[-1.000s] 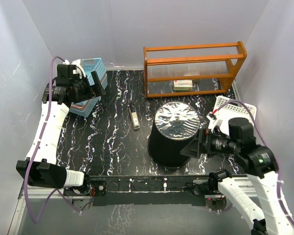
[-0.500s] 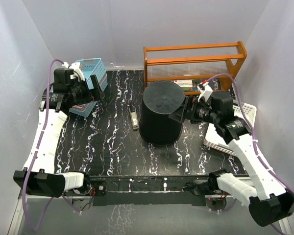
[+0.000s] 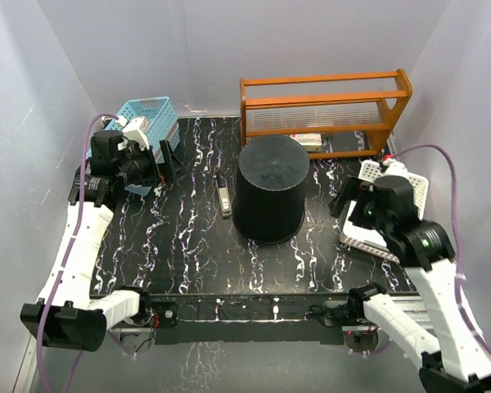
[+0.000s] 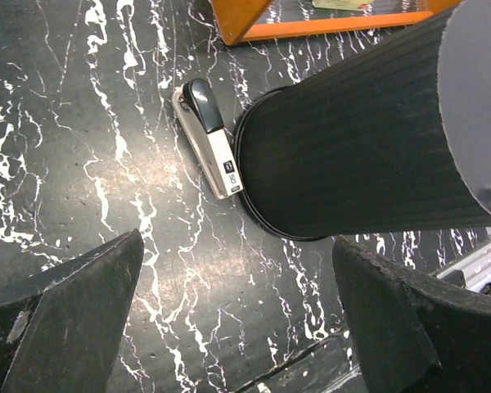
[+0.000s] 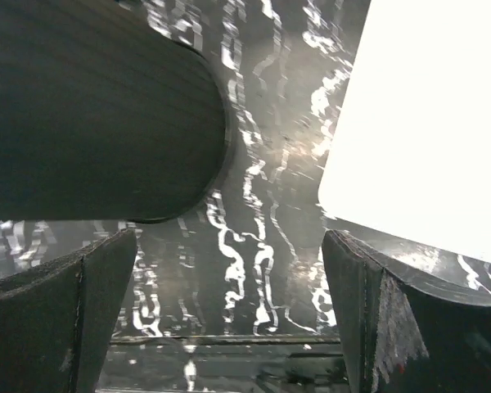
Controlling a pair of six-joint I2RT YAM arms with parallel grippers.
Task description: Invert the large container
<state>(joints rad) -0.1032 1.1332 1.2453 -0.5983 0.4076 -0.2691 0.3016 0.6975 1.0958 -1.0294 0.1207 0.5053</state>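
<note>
I should shift my right gripper next and lower it onto the white basket's bucket-side edge (image 3: pixel 346 227). That edge is below it and to its right in the wrist view.
The large container (image 3: pixel 269 190), a big round black bucket, stands upside down in the middle of the black marbled table, flat base up and wide rim on the table. It fills the upper right of the left wrist view (image 4: pixel 368 139) and the upper left of the right wrist view (image 5: pixel 90 106). My right gripper (image 3: pixel 344 199) is open and empty, to the right of the bucket and clear of it. My left gripper (image 3: pixel 165 152) is open and empty, near the blue basket (image 3: pixel 147 116) at the back left.
A stapler (image 3: pixel 224 196) lies on the table just left of the bucket, its end close to the rim (image 4: pixel 209 139). An orange wooden rack (image 3: pixel 323 115) stands behind the bucket. A white perforated basket (image 3: pixel 393 205) lies under my right arm.
The bucket went from tilted in my right gripper to standing base up. My right gripper let go and drew back to the right. My left arm shifted slightly.
</note>
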